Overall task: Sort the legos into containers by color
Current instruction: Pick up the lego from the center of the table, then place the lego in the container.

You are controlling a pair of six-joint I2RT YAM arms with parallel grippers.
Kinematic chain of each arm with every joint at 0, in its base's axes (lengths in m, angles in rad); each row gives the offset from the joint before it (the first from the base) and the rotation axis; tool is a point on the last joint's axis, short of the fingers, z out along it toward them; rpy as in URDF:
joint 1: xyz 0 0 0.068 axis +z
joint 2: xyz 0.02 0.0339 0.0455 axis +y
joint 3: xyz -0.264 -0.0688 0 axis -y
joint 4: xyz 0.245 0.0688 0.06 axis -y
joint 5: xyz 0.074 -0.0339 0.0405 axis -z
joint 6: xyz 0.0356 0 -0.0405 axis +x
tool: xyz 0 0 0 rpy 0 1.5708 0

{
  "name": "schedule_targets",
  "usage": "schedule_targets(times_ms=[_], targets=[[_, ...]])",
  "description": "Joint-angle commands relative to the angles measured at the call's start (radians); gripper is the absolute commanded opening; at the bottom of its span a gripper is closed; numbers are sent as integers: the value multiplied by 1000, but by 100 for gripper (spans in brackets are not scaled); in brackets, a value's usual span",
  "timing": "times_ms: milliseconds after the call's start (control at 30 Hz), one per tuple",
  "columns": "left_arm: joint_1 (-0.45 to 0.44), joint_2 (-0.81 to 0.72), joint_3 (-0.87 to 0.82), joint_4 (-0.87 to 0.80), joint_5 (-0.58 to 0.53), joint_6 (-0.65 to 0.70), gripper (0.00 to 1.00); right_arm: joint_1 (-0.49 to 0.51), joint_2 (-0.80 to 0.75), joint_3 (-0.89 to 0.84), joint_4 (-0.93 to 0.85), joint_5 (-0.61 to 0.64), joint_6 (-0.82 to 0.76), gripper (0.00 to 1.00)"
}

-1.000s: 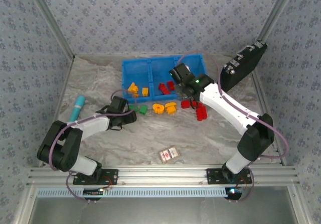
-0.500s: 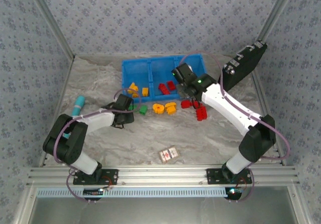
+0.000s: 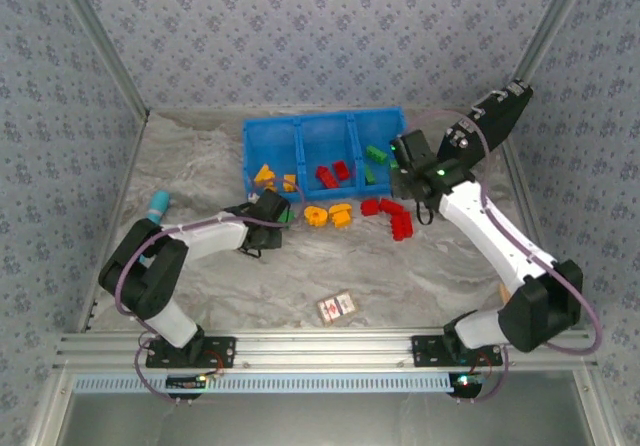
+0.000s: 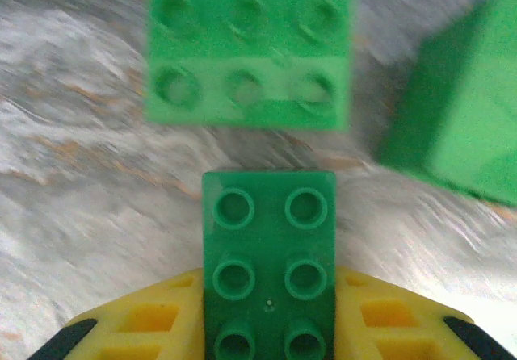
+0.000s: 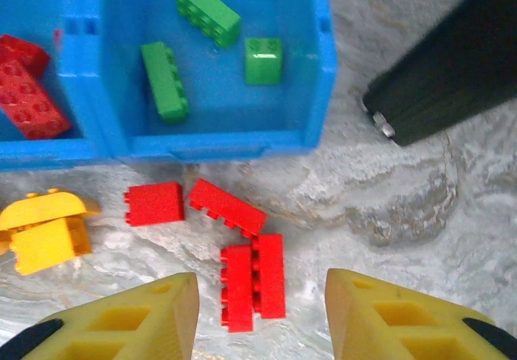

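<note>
The bin section nearest the black device has green legos in it, so next my left gripper will go up, carry the dark green lego outward over there and let go of it.
The blue bin (image 3: 325,126) holds yellow legos on the left, red legos (image 5: 28,85) in the middle and green legos (image 5: 164,80) on the right. My left gripper (image 3: 276,212) is shut on a dark green lego (image 4: 268,215). Two more green legos (image 4: 249,57) lie just ahead of it on the table. My right gripper (image 5: 261,299) hangs open above the loose red legos (image 5: 253,283) in front of the bin, and its fingers (image 5: 137,320) hold nothing. Yellow legos (image 3: 328,214) lie between the two grippers.
A black device (image 3: 487,126) leans at the back right, close to the right arm. A red-and-white card box (image 3: 337,307) lies near the front edge, and a teal cylinder (image 3: 157,203) lies at the left. Walls and metal posts close in the table.
My left gripper slid right to the green legos and shut on one. My right arm swung right, off the bin, and its jaws widened a little.
</note>
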Motion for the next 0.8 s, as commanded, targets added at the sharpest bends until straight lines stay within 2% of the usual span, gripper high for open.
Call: schedule_targets(times_ms=[0, 167, 333, 500, 767], targets=[[-27, -45, 99, -126, 43, 22, 19, -65, -65, -96, 40, -93, 37, 47], [-53, -74, 333, -223, 27, 71, 19, -147, -127, -205, 71, -175, 84, 48], [-98, 23, 604, -251, 41, 124, 19, -232, -162, -318, 145, -295, 136, 49], [-148, 194, 862, -234, 82, 185, 19, -270, -176, -404, 218, -349, 164, 51], [-175, 537, 1283, -228, 134, 235, 20, -292, -185, -461, 263, -387, 174, 52]])
